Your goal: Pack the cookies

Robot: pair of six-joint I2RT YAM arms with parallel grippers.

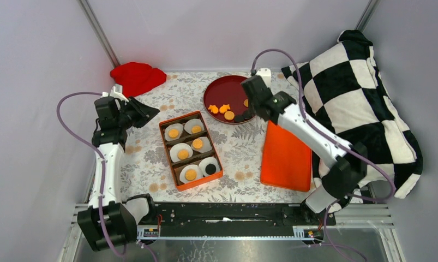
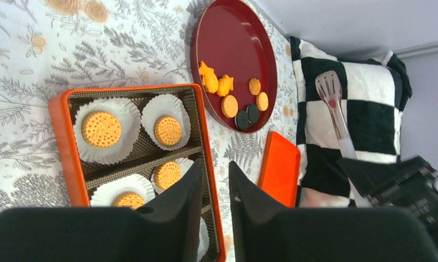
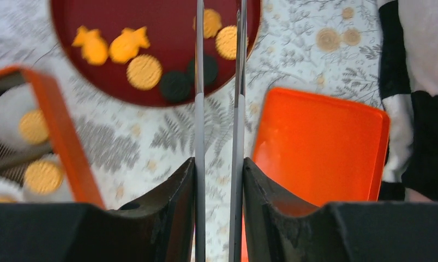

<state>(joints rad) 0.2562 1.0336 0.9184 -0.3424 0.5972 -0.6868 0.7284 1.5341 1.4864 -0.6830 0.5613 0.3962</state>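
Note:
The tongs (image 3: 199, 109) go with my right gripper past the plate's rim and down onto bare tabletop toward the pillow next for release, since every cup holds a cookie.
Several cookies (image 1: 229, 115) lie on a dark red plate (image 1: 227, 90): round orange ones (image 3: 144, 71), fish-shaped orange ones and black ones (image 3: 175, 85). More orange cookies (image 2: 101, 129) sit in white paper cups inside the orange box (image 1: 167, 153), and one cup holds a black cookie (image 1: 210, 168). My right gripper (image 3: 218, 161) is shut on metal tongs (image 3: 199, 109), whose two arms reach over the plate's near edge by the black cookies. My left gripper (image 2: 214, 164) hangs left of the box and above it, open by a narrow gap with nothing between its fingers.
An orange lid (image 1: 286, 158) lies flat to the right of the box. A black-and-white checkered pillow (image 1: 364, 93) fills the right side. A red cloth (image 1: 137, 76) lies at the back left. Grey walls close in the table.

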